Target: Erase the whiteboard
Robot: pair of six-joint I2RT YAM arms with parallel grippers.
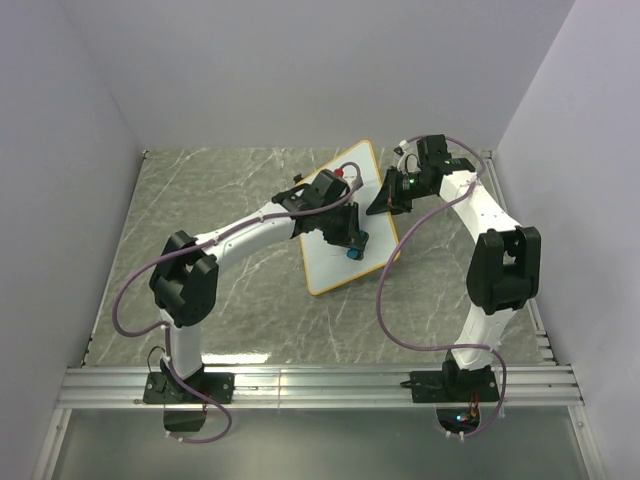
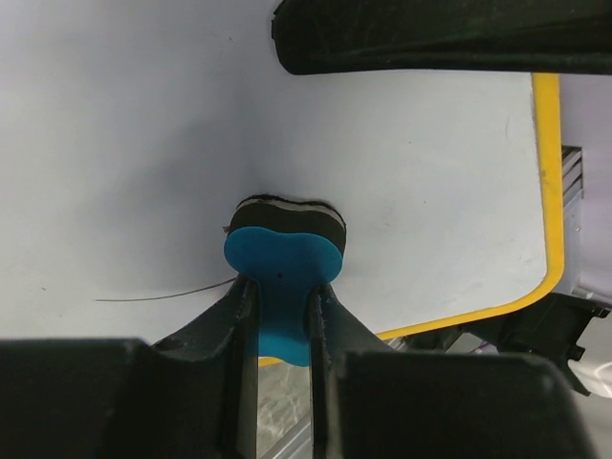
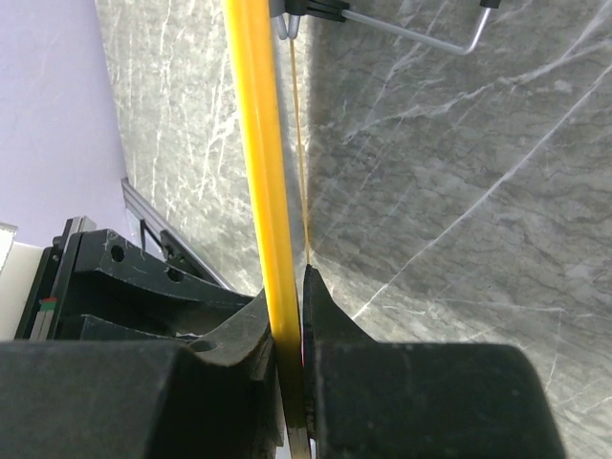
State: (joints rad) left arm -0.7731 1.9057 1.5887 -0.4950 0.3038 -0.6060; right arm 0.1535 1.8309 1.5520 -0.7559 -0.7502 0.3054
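The wire stand is farther out than my fingertips, so my right gripper should next move the board's yellow edge outward toward it and open to release that edge.
The whiteboard (image 1: 333, 265), white with a yellow-orange frame, lies tilted on the grey marble table. My left gripper (image 1: 352, 246) is shut on the small blue eraser (image 2: 283, 258), pressing its dark felt pad against the board's white face (image 2: 143, 143). A thin black line (image 2: 163, 295) remains on the board left of the eraser. My right gripper (image 1: 385, 200) is shut on the board's right edge; in the right wrist view the yellow frame (image 3: 260, 172) runs up from between the fingers (image 3: 325, 316).
A metal clip and wire stand (image 3: 411, 33) sit at the board's far end. The table's aluminium rail (image 1: 320, 385) runs along the near edge. Purple-grey walls enclose the table on three sides.
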